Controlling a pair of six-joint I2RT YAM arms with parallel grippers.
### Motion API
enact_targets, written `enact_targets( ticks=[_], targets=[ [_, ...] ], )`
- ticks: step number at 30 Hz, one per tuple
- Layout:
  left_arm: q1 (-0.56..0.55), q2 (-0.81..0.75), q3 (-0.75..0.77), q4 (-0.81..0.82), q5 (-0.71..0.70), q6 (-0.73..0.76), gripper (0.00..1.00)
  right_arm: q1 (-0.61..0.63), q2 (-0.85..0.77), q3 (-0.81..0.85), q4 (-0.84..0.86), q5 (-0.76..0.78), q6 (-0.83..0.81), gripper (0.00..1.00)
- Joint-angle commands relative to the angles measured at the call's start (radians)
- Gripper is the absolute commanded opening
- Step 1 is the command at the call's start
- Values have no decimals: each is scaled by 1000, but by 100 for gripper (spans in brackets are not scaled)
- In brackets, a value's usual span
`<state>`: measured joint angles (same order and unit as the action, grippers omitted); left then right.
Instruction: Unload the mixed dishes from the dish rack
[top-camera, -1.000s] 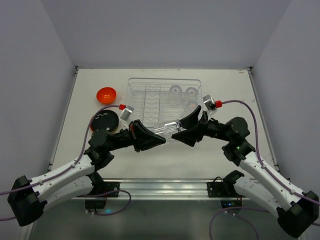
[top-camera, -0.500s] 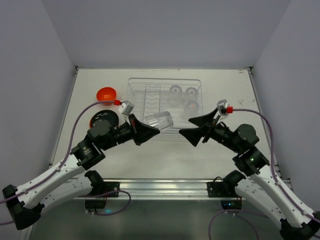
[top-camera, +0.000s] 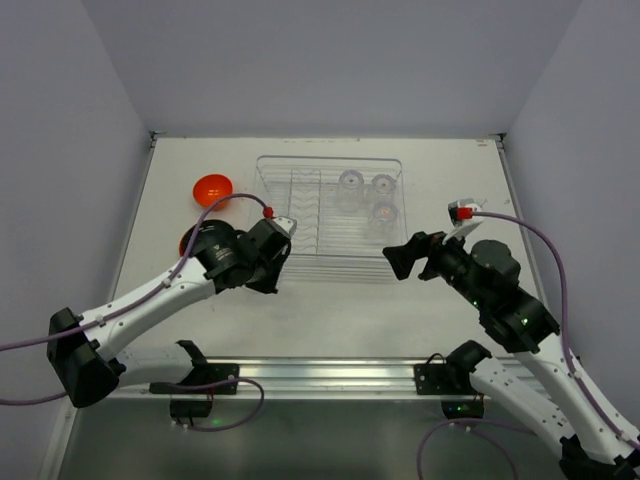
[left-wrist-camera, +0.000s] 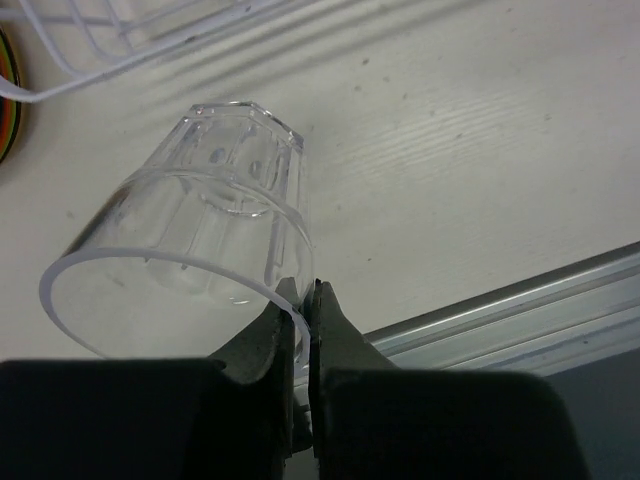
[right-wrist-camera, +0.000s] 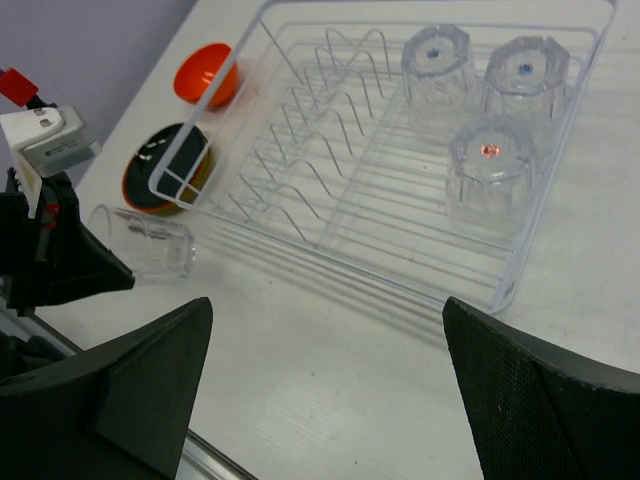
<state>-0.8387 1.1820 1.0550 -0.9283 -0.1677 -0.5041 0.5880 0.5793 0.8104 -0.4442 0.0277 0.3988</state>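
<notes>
I will next lower my left gripper and draw it back to set the clear ribbed tumbler on the bare table between the dish rack and the metal bar.
My left gripper (left-wrist-camera: 301, 305) is shut on the rim of a clear ribbed tumbler (left-wrist-camera: 205, 235), which it holds on its side low over the table. The right wrist view shows that tumbler (right-wrist-camera: 150, 245) in front of the dish rack's (right-wrist-camera: 420, 290) near left corner. In the top view the left gripper (top-camera: 265, 272) points down and hides it. Three tumblers (right-wrist-camera: 490, 165) stand upside down in the rack (top-camera: 330, 163). The orange bowl (top-camera: 212, 188) and a plate stack with a black plate on top (right-wrist-camera: 165, 165) sit left of the rack. My right gripper (top-camera: 405, 258) is open and empty.
The rack's wire dividers (right-wrist-camera: 310, 150) hold no plates. The metal rail (left-wrist-camera: 520, 310) runs along the table's near edge, close to the left gripper. The right gripper (right-wrist-camera: 325, 310) hangs over bare table in front of the rack's right half.
The right gripper let go of the tumbler and drew back to the right. The left gripper carried the tumbler left and down, off the rack's front, and turned to point downward.
</notes>
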Motion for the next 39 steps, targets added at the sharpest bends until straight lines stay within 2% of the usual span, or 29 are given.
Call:
enact_targets(
  ticks=[1,6,10,23,25,26,28,29,31,32,36,38,39],
  targets=[
    [-8,57,-30,-106,-65,10,0,-2,39,29,-42,28,-25,99],
    [-26,162,6,-129,-82,19,0,-1,57,24,-33,11,-41,99],
    [-34,228,-4,-112,-29,38,0,-1,56,16,-33,12,-61,99],
    [-82,335,-24,-161,-21,-22,2,-1,37,-16,5,0,-69,99],
    [-88,321,-15,-152,-23,-25,10,-2,42,-11,7,-2,-72,99],
    [-91,315,-12,-149,-24,-31,22,-1,50,-7,-1,0,-72,99],
    [-91,292,2,-145,-32,-36,37,-2,56,3,-10,1,-74,99],
    [-97,285,10,-147,-58,-43,59,-2,56,0,-8,1,-74,99],
    [-103,257,45,-165,-94,-57,74,-2,56,-11,1,-8,-74,99],
    [-106,246,54,-165,-105,-62,79,-2,57,-13,2,-12,-74,99],
    [-109,182,91,-150,-122,-56,89,-1,91,-14,4,-2,-66,99],
    [-109,154,120,-150,-145,-53,100,-2,109,-13,7,29,-45,99],
    [-111,134,131,-147,-157,-53,100,-1,122,-13,12,46,-35,99]
  ],
)
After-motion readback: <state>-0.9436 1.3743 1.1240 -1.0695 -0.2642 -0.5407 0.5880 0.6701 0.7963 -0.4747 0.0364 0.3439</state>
